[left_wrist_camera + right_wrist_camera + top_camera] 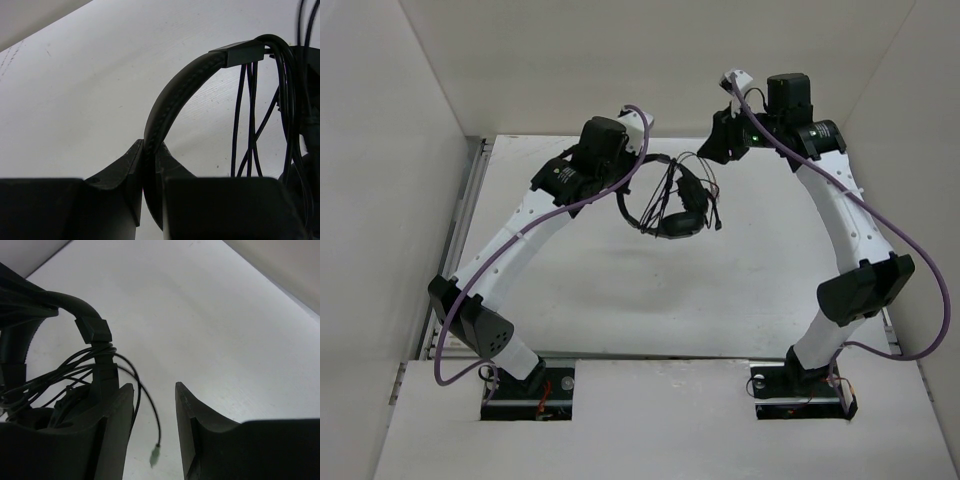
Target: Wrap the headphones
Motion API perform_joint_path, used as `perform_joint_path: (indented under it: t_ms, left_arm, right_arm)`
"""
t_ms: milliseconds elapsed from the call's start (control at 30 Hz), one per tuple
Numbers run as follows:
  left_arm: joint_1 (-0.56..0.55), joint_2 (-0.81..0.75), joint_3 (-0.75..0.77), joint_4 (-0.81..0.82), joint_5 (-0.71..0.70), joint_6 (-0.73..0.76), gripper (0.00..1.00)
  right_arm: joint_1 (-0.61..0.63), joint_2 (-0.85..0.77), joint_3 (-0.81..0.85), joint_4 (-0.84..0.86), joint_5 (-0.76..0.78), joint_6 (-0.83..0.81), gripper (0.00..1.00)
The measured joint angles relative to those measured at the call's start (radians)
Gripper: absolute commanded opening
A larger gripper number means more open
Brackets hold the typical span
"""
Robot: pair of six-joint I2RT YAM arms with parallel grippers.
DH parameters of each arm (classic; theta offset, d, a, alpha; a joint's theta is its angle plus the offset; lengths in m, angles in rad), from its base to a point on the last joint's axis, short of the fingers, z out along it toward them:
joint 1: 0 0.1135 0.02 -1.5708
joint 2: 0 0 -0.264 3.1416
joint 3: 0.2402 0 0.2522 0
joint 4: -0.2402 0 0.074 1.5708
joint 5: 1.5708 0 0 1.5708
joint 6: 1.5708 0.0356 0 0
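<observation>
My left gripper is holding the headphones (672,208) and will first lower them to the table below. Then it will release the padded headband there.
The black headphones (672,208) hang above the table's middle, with the thin cable (695,172) looped several times around them. My left gripper (638,178) is shut on the padded headband (175,92), which rises in an arc from between its fingers (150,152); cable strands (250,125) hang at the right. My right gripper (722,142) is open (154,390) just right of the headphones. Its left finger (112,420) stands beside the headband slider (92,330) and the cable loops (60,372). The cable's loose end with a small greenish plug (154,456) dangles between its fingers, untouched.
White walls enclose the table (740,290) on the left, back and right. Thick purple cables (910,250) run along both arms. The arm bases (525,390) sit at the near edge.
</observation>
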State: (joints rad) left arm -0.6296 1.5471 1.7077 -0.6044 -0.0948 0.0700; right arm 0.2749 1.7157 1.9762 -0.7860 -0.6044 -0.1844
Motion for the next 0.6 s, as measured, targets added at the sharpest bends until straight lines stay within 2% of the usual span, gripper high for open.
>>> perform_joint_path:
  t_ms: [267,600]
  left_arm:
    - [-0.010,0.000,0.000,-0.004,0.008,0.000,0.03]
    - [0.009,-0.004,-0.015,-0.004,0.032,-0.035,0.03]
  right_arm:
    - [-0.021,0.000,0.000,-0.019,-0.124,0.059,0.48]
    - [-0.076,-0.001,-0.013,0.020,-0.142,0.141,0.46]
